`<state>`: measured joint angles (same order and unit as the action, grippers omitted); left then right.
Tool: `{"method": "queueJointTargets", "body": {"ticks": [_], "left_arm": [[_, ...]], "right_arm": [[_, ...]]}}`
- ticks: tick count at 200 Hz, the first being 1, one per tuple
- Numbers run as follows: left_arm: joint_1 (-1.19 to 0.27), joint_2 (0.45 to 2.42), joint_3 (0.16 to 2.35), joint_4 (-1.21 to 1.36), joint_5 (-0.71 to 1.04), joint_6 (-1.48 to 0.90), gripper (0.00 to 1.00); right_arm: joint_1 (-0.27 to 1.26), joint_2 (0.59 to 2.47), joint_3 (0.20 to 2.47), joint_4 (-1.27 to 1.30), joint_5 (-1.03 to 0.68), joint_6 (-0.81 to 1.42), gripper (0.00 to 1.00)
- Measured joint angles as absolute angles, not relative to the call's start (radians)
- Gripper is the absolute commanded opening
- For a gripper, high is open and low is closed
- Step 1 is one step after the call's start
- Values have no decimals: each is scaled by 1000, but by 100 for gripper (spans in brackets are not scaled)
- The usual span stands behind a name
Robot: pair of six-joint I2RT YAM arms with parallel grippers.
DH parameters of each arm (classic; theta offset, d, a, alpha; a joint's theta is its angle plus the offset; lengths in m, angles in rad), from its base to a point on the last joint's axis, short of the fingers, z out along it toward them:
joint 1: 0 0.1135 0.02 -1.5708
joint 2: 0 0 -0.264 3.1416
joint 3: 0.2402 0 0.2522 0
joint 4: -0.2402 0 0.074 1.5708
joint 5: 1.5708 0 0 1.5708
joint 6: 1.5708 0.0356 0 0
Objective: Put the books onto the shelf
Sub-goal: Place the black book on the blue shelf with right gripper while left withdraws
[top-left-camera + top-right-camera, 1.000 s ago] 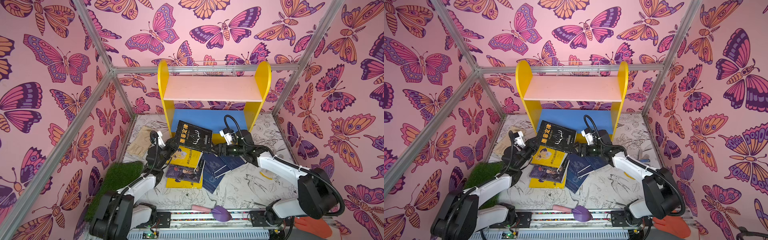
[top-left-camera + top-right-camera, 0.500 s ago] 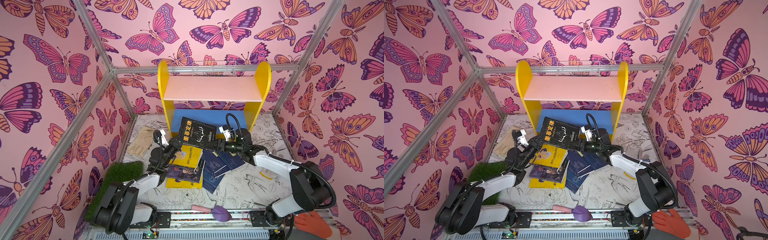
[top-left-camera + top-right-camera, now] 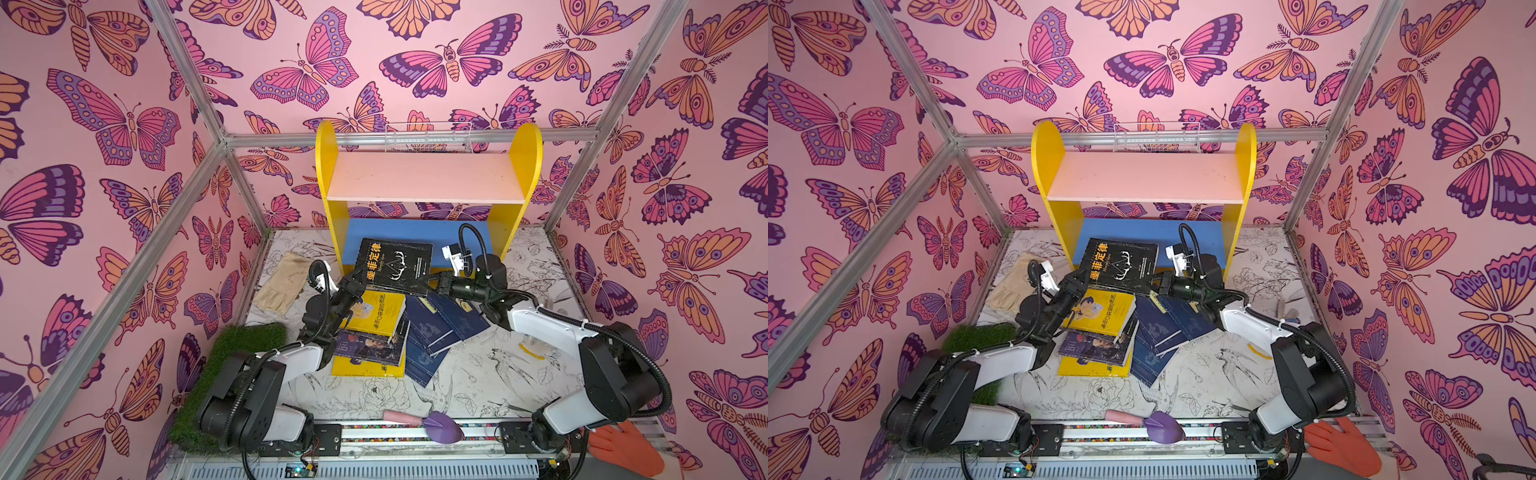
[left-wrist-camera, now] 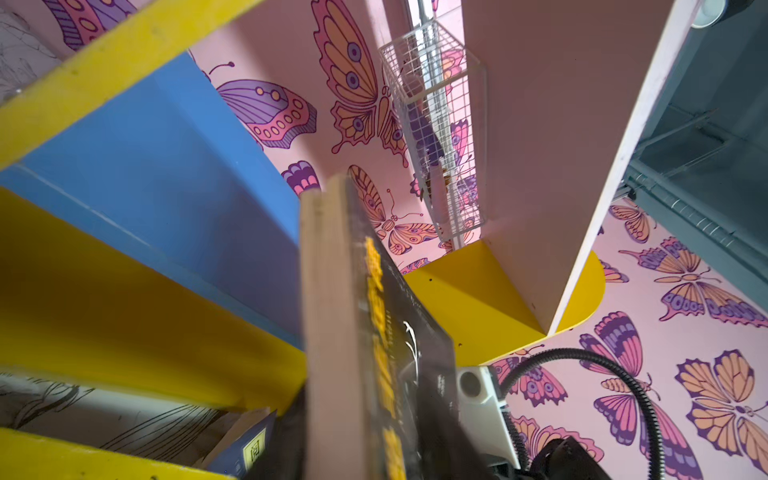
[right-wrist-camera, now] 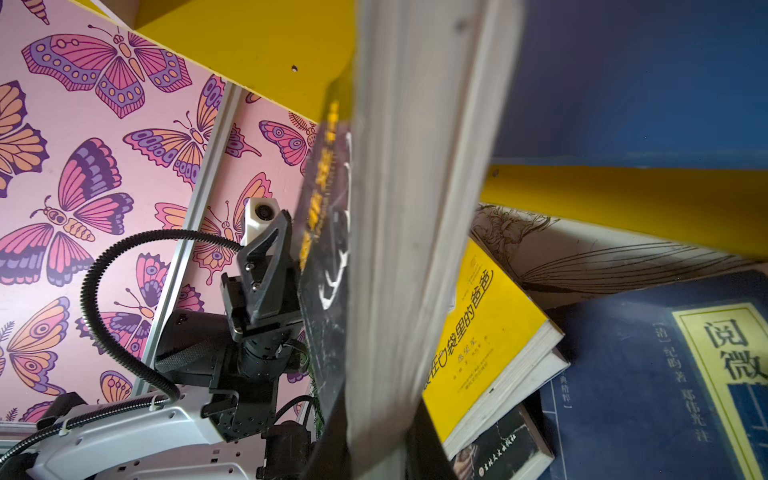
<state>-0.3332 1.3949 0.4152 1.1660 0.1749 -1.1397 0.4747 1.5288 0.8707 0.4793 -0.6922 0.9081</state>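
Observation:
I will next move the black book outward with my right gripper to the bare blue lower board, onto its end (image 3: 369, 230) nearer the beige cloth, and let go there.
A black book (image 3: 395, 266) with orange title characters hangs tilted in front of the shelf's blue lower board (image 3: 415, 232). My right gripper (image 3: 432, 284) is shut on its right lower edge, its fingers on both sides of the pages (image 5: 415, 208). My left gripper (image 3: 356, 286) sits at the book's left lower corner with its jaws spread, the book (image 4: 332, 332) still standing between them. The pink upper board (image 3: 424, 178) is bare. Below lie more books: a yellow one (image 3: 378, 311) on a dark portrait cover (image 3: 365, 347), and several navy ones (image 3: 449, 320).
A white wire basket (image 3: 428, 137) hangs behind the shelf's top. A beige cloth (image 3: 282, 282) and a grass patch (image 3: 241, 345) lie at the left. A purple trowel (image 3: 440, 426) and an orange glove (image 3: 623, 444) lie at the front edge.
The right gripper came in from the right and closed on the black book's edge. The left gripper's jaws have spread. The book rose slightly toward the shelf.

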Motion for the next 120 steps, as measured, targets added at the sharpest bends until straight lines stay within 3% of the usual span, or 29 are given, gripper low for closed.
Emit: {"method": "queueJointTargets", "body": {"ticks": [38,83,120], "left_arm": [[-338,1279,389,981,142,-1137,93],[-230,1015,372,538,89,-1188,93],[-105,925,374,158,82,-1189,92]], "right_arm": [[473,1527,876,447,-647,897,0],[467,1581,1013,385,-623,845,0],[467,1695,1182,323,-598,790,0]]}}
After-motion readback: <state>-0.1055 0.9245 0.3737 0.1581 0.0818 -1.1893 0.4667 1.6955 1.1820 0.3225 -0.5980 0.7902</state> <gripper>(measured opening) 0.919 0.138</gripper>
